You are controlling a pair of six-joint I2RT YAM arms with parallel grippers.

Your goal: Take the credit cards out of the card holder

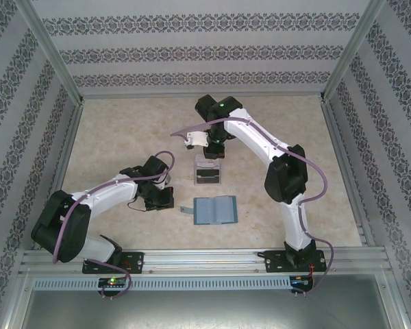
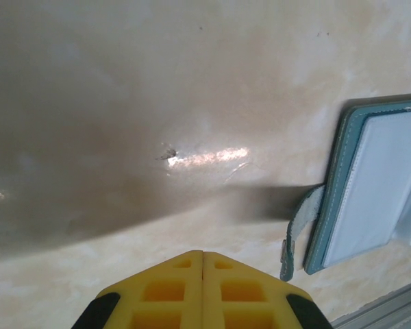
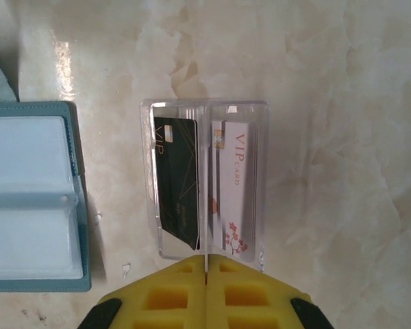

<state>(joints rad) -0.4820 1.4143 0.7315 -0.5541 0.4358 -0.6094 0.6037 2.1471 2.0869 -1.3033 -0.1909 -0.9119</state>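
I need to lower my right gripper toward the tray's middle divider (image 1: 209, 168) (image 3: 205, 233) below it and release the thin pale edge there, as other cards already lean inside.
The teal card holder (image 1: 216, 210) lies open on the table, its pale inner pockets (image 3: 29, 161) looking bare. A dark credit card (image 3: 177, 181) and a white "VIP" credit card (image 3: 234, 185) lean inside a clear tray (image 1: 209, 171). My right gripper (image 3: 207, 259) hovers over the tray's far end (image 1: 215, 149), shut on the thin pale edge of another card, above the tray's thin pale divider running down between the two cards. My left gripper (image 2: 203, 253) is shut on nothing, left of the holder (image 2: 380, 185) and near its strap tab (image 2: 298, 223).
The clear tray's rim (image 3: 147, 178) stands just right of the holder (image 3: 31, 199) in the right wrist view. Patterned walls enclose the table on three sides, and a metal rail (image 1: 205, 259) runs along the near edge.
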